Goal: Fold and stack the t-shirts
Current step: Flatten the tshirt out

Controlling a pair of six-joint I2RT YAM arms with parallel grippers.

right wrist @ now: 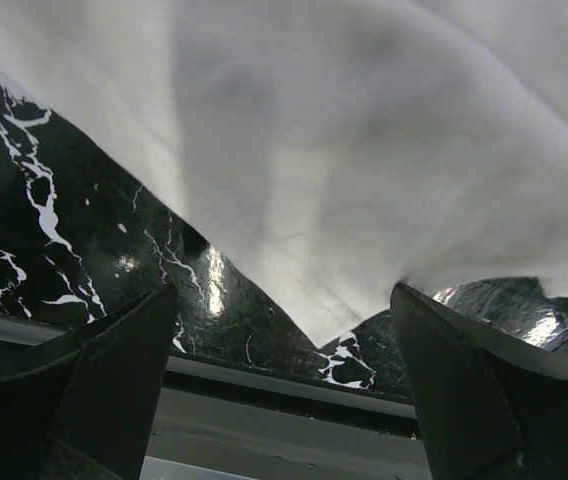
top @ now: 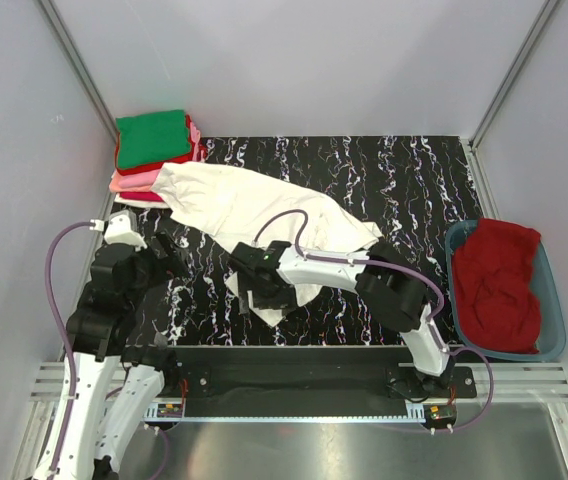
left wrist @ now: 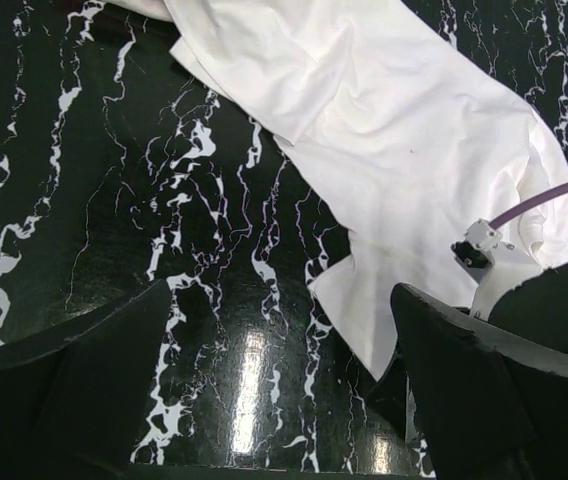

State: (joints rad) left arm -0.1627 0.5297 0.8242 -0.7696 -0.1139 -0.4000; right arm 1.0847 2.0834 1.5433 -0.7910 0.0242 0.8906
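The white shirt's near corner (top: 270,316) (right wrist: 321,315) is already between my spread fingers, so my right gripper needs to close on that corner next.
A plain white t-shirt (top: 234,205) lies crumpled in a diagonal band on the black marbled table (top: 404,190), from the back left to the middle. Its far end rests against a stack of folded t-shirts (top: 154,140), green on top, red and pink below. My left gripper (top: 172,250) is open and empty over bare table, left of the shirt (left wrist: 394,130). My right gripper (top: 262,295) is open at the shirt's near corner; in the right wrist view that corner (right wrist: 344,320) lies between the spread fingers (right wrist: 444,380). A red t-shirt (top: 499,285) lies bunched in the blue tub.
The blue tub (top: 556,310) stands at the table's right edge. Grey walls close in the left, back and right sides. A metal rail runs along the near edge (right wrist: 294,400). The right arm's purple cable (left wrist: 554,195) crosses over the white shirt.
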